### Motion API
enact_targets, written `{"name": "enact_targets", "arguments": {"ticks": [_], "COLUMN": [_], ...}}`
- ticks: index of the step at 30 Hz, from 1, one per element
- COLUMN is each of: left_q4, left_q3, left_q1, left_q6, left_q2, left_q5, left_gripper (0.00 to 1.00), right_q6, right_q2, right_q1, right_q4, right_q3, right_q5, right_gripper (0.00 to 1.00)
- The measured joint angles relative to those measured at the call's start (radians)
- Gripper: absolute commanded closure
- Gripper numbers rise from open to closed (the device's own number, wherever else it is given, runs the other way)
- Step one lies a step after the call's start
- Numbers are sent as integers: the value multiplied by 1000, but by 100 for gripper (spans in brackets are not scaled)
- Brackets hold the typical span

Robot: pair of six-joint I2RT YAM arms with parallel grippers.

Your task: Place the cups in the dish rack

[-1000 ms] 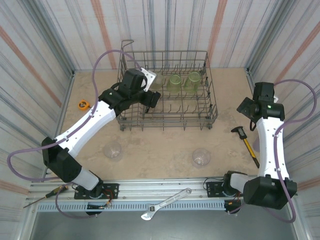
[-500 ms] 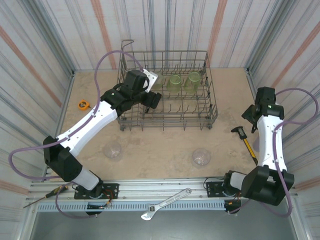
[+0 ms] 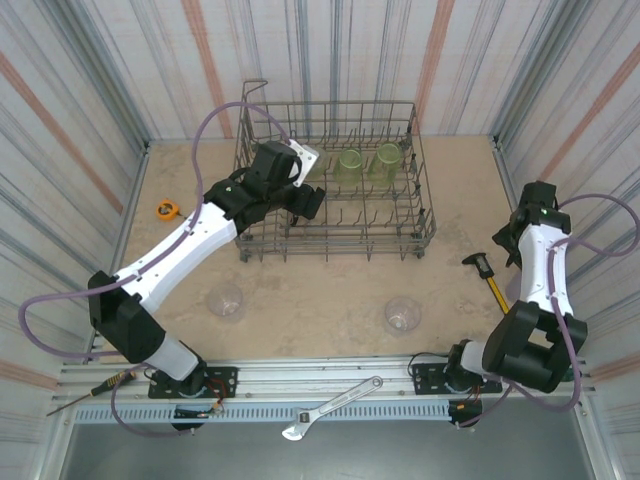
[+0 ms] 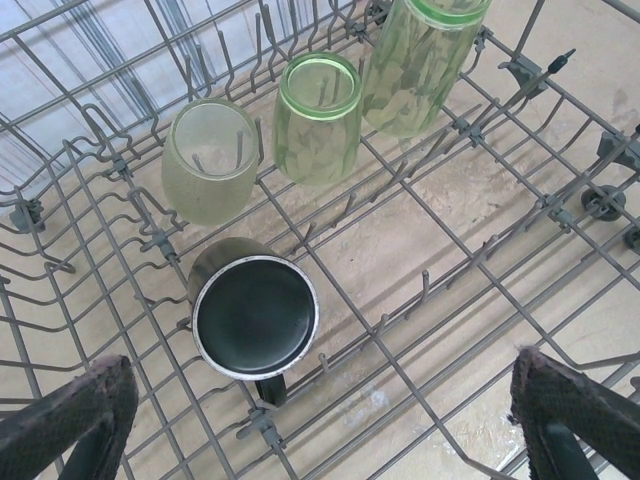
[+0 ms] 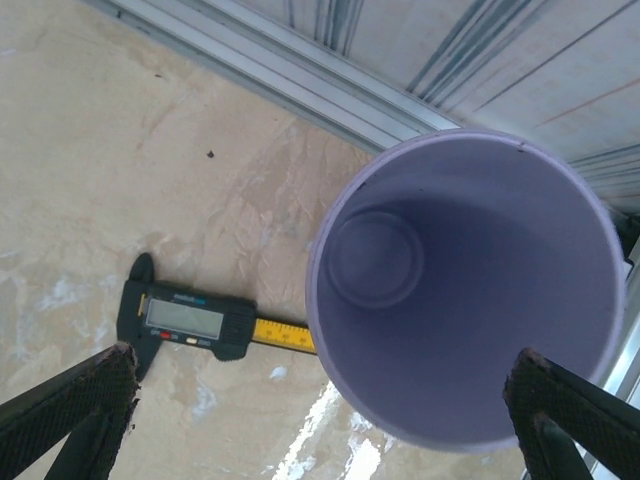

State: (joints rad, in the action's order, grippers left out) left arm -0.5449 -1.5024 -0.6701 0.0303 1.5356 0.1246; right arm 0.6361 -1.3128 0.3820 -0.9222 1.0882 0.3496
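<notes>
The lavender cup's opening leaves room for one finger inside, so my right gripper will lower next, its fingers straddling the lavender cup's rim on the caliper side.
The grey wire dish rack (image 3: 420,215) stands at the back middle of the table. In it are two yellow-green cups (image 3: 349,165) (image 3: 387,160). My left gripper (image 3: 303,198) hangs open over the rack's left part. Below it a black cup (image 4: 255,318) rests bottom-up on the tines, with a clear cup (image 4: 210,160) and the green cups (image 4: 318,118) (image 4: 425,60) behind it. Two clear cups (image 3: 226,300) (image 3: 403,314) sit on the table in front of the rack. My right gripper (image 5: 320,420) is open above an upright lavender cup (image 5: 465,285) by the right wall.
A digital caliper (image 5: 190,320) lies on the table just left of the lavender cup. An orange tape measure (image 3: 166,208) sits at the far left. A wrench (image 3: 330,408) and a screwdriver (image 3: 95,390) lie on the near rail. Corrugated walls close in on three sides.
My right arm has swung toward the right wall and folded down over the lavender cup. The left arm has barely shifted over the rack.
</notes>
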Motion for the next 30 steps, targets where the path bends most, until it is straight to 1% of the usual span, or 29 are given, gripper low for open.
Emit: {"name": "enact_targets", "arguments": {"ticks": [4,7,11,13,15,17,18,20,25,30], "left_q4": [0,0,0,1,0,0,0,1,0,0], "left_q3": [0,0,0,0,0,0,0,0,0,0], "left_q1": [0,0,0,0,0,0,0,0,0,0], "left_q6": [0,0,0,0,0,0,0,0,0,0], "left_q2": [4,10,13,13,14,14,14,14,15,16], "left_q5": [0,0,-3,-3,-3,-4,-4,-6,-11,-11], "left_gripper": [1,1,1,1,1,1,1,1,1,1], "right_q6": [11,11,18,25,33,34,33,33,34,35], "right_q2": [-38,-51,-52,-52,-55,-56,-56,-56,-55,-47], "right_q1": [8,18,40,60,79,95,99,106,109,115], "right_q4": [27,48,79,94,104,116,120,137,148,152], "right_q3": [-12,-20,-39,-50,-56,-59,-60,-60,-61,-67], "right_q5": [2,3,3,-8,-20,-35,-43,-59,-71,-77], "right_gripper": [1,9,30,42,57,75,82,92,99,100]}}
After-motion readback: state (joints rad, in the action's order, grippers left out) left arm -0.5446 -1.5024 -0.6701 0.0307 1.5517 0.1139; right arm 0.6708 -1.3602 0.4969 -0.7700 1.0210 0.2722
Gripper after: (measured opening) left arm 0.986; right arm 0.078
